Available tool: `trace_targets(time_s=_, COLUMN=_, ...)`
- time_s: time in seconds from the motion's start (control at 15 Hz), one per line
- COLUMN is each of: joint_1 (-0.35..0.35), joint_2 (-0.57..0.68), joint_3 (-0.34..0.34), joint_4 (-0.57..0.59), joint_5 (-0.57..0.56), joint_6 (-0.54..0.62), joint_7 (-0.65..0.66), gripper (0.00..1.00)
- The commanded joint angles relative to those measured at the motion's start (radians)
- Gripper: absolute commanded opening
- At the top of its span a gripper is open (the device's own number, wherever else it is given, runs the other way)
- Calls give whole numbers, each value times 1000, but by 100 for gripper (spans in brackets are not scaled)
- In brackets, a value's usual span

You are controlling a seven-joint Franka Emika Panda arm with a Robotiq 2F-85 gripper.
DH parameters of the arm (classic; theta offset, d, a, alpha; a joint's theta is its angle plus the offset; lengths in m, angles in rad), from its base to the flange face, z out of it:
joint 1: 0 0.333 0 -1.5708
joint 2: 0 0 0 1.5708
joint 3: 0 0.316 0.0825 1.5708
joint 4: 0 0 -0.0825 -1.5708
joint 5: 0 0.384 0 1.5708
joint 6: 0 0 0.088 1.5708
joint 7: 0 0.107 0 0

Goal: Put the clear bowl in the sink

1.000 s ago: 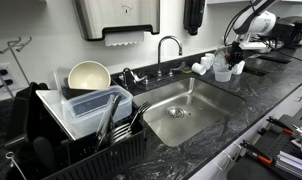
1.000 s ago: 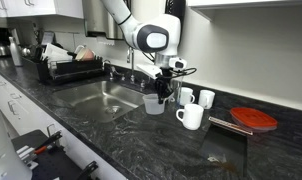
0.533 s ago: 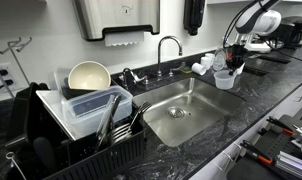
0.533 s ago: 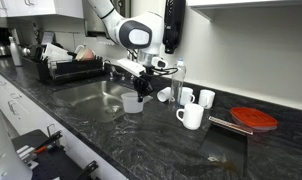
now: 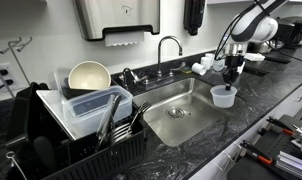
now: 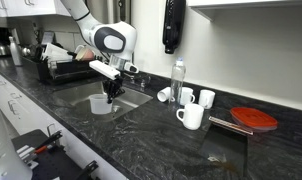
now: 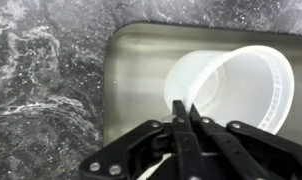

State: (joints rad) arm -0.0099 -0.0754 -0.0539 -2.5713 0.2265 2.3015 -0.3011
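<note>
The sink's bare steel bottom is below the bowl, so my gripper needs to go down there to release the bowl clear of the sink's edge.
The clear bowl (image 5: 223, 96) is a small translucent whitish plastic bowl. My gripper (image 5: 228, 78) is shut on its rim and holds it in the air over the edge of the sink (image 5: 181, 112). In an exterior view the bowl (image 6: 102, 104) hangs under the gripper (image 6: 112, 91) above the steel basin (image 6: 86, 97). In the wrist view the fingers (image 7: 186, 108) pinch the bowl's rim (image 7: 236, 85), with the sink's steel wall (image 7: 141, 70) below.
A chrome faucet (image 5: 168, 45) stands behind the sink. White mugs (image 6: 191, 115) and a bottle (image 6: 177, 80) stand on the black speckled counter (image 6: 151, 135). A dish rack (image 5: 86, 125) holds a cream bowl (image 5: 88, 76) and a clear tub. A red lid (image 6: 254, 119) lies nearby.
My gripper has carried the clear bowl away from the mugs, across the counter, to above the sink's edge, and lowered it.
</note>
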Motion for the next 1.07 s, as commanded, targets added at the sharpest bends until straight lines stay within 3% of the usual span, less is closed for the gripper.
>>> trace_targets(time_s=0.0, joint_1=5, joint_2=52, joint_3=3, joint_4=8, joint_5=12, joint_6=14, joint_7=-71, gripper=1)
trace_targets(time_s=0.47, joint_1=-35, joint_2=248, joint_3=20, joint_4=121, joint_5=115, joint_6=76, joint_7=-184, gripper=1)
trace_targets(time_s=1.0, joint_1=-126, joint_2=405, joint_3=67, joint_4=247, joint_5=124, joint_6=131, joint_7=-265, gripper=1)
